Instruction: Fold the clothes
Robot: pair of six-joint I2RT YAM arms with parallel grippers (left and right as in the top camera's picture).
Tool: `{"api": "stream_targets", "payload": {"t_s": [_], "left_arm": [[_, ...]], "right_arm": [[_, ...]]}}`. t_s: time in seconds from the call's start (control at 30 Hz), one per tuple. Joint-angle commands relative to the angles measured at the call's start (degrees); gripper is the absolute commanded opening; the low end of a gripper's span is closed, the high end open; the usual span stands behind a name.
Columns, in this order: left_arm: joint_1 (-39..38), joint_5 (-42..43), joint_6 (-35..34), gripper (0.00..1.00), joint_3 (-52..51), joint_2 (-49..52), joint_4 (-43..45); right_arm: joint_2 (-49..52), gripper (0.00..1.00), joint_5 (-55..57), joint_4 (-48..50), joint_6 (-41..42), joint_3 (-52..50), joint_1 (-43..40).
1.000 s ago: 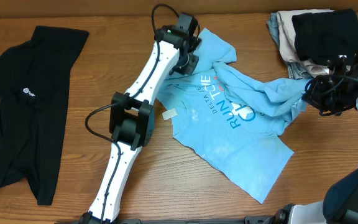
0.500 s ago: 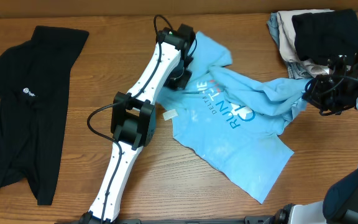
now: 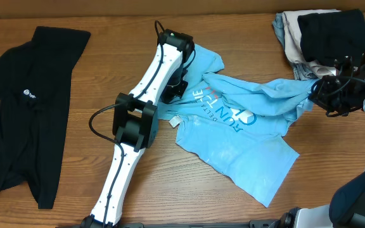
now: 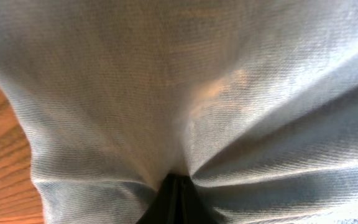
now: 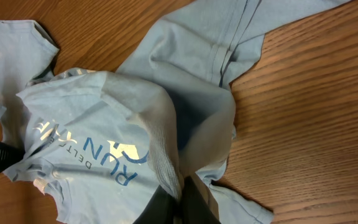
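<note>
My left gripper should move back toward the wood beside the small white tag and open, because the cloth bunches at my closed fingers.
The light blue T-shirt [image 3: 246, 136] lies crumpled and partly stretched on the wood table, its printed lettering facing up. My left gripper [image 3: 177, 83] is shut on the shirt's left side, near the collar; in the left wrist view the cloth [image 4: 185, 87] fills the frame and bunches at my closed fingertips [image 4: 179, 196]. My right gripper [image 3: 315, 94] is shut on the shirt's right edge and holds it a little off the table. In the right wrist view the shirt [image 5: 92, 143] hangs from my closed fingertips [image 5: 179, 205].
A black garment with a small white logo [image 3: 27, 107] lies flat at the far left. A pile of folded black and beige garments [image 3: 322, 35] sits at the back right, close behind my right gripper. A small white tag [image 3: 173, 120] shows beside the left arm.
My left gripper has moved toward the near left, pulling the shirt's left side with it, so the lettering has shifted left and the cloth is stretched. The right gripper has held still.
</note>
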Motion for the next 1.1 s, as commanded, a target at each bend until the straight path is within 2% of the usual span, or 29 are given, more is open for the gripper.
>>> {"api": "stream_targets", "payload": {"t_s": [0.0,0.2,0.33,0.63,0.8,0.9,1.07], "left_arm": [[-1.18,2.54,-1.6,0.04,-5.4,0.92,-0.26],[-2.8,-4.79,-6.36,0.05,-15.23,-3.98,-0.07],[-3.13,-4.83,-7.23,0.05,-21.7,-9.79,3.19],[-2.99,-1.84,-8.22,0.05,-49.24,-30.69,16.76],[-2.95,-0.15,-8.24,0.05,-64.08,-38.58,26.29],[-2.86,0.28,-8.26,0.04,-67.52,-40.98,28.96],[-2.84,0.28,-8.15,0.04,-65.79,-44.28,35.17]], "right_arm": [[-1.49,0.04,-0.33,-0.04,0.07,-0.11,-0.04],[-1.49,0.04,-0.33,0.33,0.07,-0.11,-0.04],[-1.49,0.04,-0.33,0.66,0.07,-0.11,-0.04],[-1.49,0.04,-0.37,1.16,0.09,-0.11,-0.02],[-1.49,0.04,-0.46,1.09,0.09,-0.11,-0.02],[-1.49,0.04,-1.25,0.94,0.07,-0.11,-0.02],[-1.49,0.04,-1.4,0.94,0.07,-0.11,-0.02]]}}
